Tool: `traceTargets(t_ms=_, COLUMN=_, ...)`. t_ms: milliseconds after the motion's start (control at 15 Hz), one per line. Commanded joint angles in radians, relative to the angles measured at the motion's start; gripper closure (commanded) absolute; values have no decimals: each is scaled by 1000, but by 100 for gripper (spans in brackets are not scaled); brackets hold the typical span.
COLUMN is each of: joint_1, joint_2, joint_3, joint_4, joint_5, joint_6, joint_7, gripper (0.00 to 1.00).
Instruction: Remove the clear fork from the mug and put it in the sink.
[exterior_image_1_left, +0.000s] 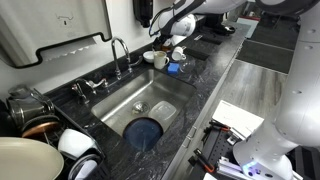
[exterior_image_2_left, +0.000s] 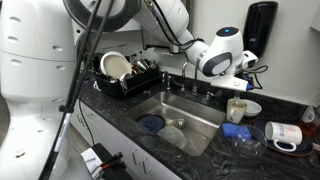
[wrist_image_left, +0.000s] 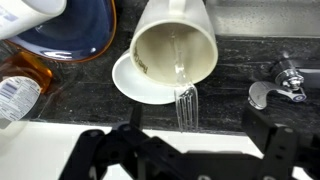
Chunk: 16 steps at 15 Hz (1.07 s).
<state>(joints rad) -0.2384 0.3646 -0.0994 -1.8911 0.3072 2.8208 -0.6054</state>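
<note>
My gripper lowers onto the clear fork's teeth next and closes its fingers around them, because they stick out past the mug's rim between the open fingers.
In the wrist view the clear fork (wrist_image_left: 184, 92) stands in a cream mug (wrist_image_left: 175, 45) next to a white dish (wrist_image_left: 130, 85). Its tines stick out over the rim towards me. My gripper (wrist_image_left: 190, 150) is open, with its dark fingers apart on either side of the tines, just short of them. In both exterior views the gripper (exterior_image_1_left: 166, 44) (exterior_image_2_left: 240, 86) hovers over the mug (exterior_image_1_left: 160, 60) (exterior_image_2_left: 237, 108) on the counter beside the sink (exterior_image_1_left: 130, 98) (exterior_image_2_left: 190, 105). The fork is too thin to make out there.
A chrome tap (exterior_image_1_left: 120, 50) and its handle (wrist_image_left: 275, 85) stand at the sink's back edge. A blue bowl (wrist_image_left: 70, 30) and an amber bottle (wrist_image_left: 18, 88) sit near the mug. A blue dish (exterior_image_1_left: 145, 131) lies in the sink. A dish rack (exterior_image_2_left: 125, 75) stands beyond it.
</note>
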Motion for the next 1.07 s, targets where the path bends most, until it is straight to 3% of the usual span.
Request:
traceTargets(t_ms=0, joint_1=-45, joint_2=85, joint_3=36, joint_4=101, joint_5=32, joint_6=-39, joint_7=-61, gripper=0)
traceTargets(t_ms=133, joint_1=-58, joint_2=112, joint_3=49, joint_4=130, joint_5=33, joint_6=-57, joint_7=-70, gripper=0)
traceTargets(t_ms=200, joint_1=-104, joint_2=120, joint_3=100, joint_4=139, joint_5=-16, joint_6=-63, joint_7=-38, gripper=0)
traceTargets(t_ms=400, joint_1=-134, joint_2=147, joint_3=141, joint_4=171, joint_5=-23, joint_6=-84, joint_7=-39, gripper=0)
traceTargets(t_ms=733, joint_1=-142, joint_2=176, joint_3=152, joint_4=203, joint_5=-51, joint_6=-93, joint_7=-16, gripper=2)
traceTargets(t_ms=800, joint_1=-143, joint_2=179, joint_3=150, joint_4=207, joint_5=-59, joint_6=-96, joint_7=-13, gripper=26)
traceTargets(t_ms=867, joint_1=-142, joint_2=181, joint_3=149, joint_4=210, joint_5=-67, joint_6=-99, joint_7=-8, gripper=27)
traceTargets(t_ms=1000, joint_1=-143, joint_2=188, joint_3=150, joint_4=219, joint_5=-78, joint_6=-102, joint_7=-2, gripper=40)
